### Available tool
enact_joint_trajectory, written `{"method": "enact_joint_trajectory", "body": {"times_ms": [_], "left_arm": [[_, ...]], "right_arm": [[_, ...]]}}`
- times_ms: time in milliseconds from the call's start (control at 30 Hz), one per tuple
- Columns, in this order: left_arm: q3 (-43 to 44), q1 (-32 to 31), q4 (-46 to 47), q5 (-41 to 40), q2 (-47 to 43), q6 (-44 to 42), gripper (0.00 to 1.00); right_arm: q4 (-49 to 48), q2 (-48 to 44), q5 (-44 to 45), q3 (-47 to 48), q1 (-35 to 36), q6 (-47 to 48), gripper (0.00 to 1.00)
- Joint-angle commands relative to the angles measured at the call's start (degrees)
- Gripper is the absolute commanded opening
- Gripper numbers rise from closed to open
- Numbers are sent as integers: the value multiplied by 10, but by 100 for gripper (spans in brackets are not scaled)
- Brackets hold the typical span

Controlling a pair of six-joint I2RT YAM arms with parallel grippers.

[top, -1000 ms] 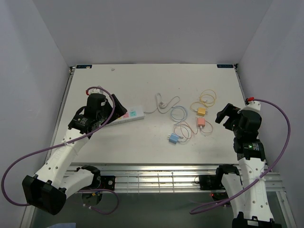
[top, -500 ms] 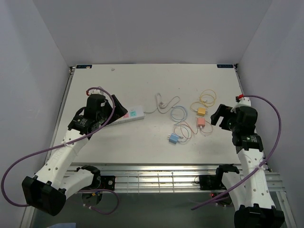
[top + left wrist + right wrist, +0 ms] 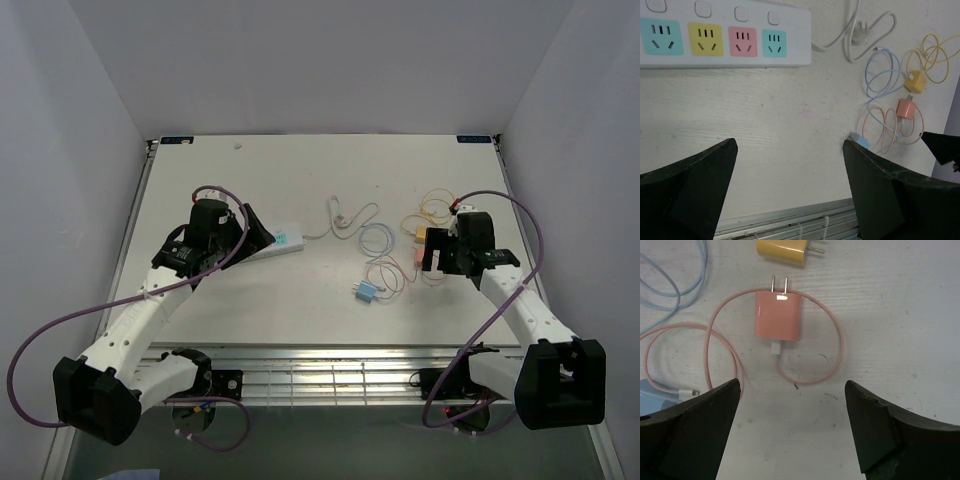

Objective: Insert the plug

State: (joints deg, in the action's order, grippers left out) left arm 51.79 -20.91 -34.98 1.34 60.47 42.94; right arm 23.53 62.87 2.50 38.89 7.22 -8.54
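Observation:
My right gripper should next move down and left in the top view, onto the pink plug's body (image 3: 418, 258) (image 3: 777, 321), since the plug's pins point away from my fingers.
A white power strip (image 3: 272, 243) with teal, yellow and pink sockets lies left of centre; it also shows at the top of the left wrist view (image 3: 725, 35). My left gripper (image 3: 256, 231) hovers over it, open and empty (image 3: 790, 147). A pink plug (image 3: 778, 315) with a looped pink cable lies flat, prongs pointing away. My right gripper (image 3: 792, 387) is open just above and near of it, holding nothing. In the top view the right gripper (image 3: 437, 256) sits beside the pink plug (image 3: 423, 257).
A yellow plug (image 3: 424, 235) with a yellow cable lies behind the pink one, also in the right wrist view (image 3: 782, 250). A blue plug (image 3: 365, 291) with a blue cable lies to the left. The strip's white cord (image 3: 345, 215) curls mid-table. The table's metal front rail (image 3: 330, 355) is close.
My right arm has swung left and forward from the table's right edge to the pink plug. My left gripper has shifted slightly right over the power strip.

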Motion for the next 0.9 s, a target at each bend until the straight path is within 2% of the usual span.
{"method": "enact_joint_trajectory", "body": {"times_ms": [0,200,567,867], "left_arm": [[-9,-3,19,16,-5,-7,98],[-9,-3,26,24,4,-10,98],[-15,-3,33,30,4,-10,98],[-16,-3,33,28,5,-11,98]], "right_arm": [[-67,12,24,13,8,-1,90],[-104,44,56,3,50,8,90],[-135,127,96,13,65,-19,91],[-151,177,97,11,75,-31,100]]}}
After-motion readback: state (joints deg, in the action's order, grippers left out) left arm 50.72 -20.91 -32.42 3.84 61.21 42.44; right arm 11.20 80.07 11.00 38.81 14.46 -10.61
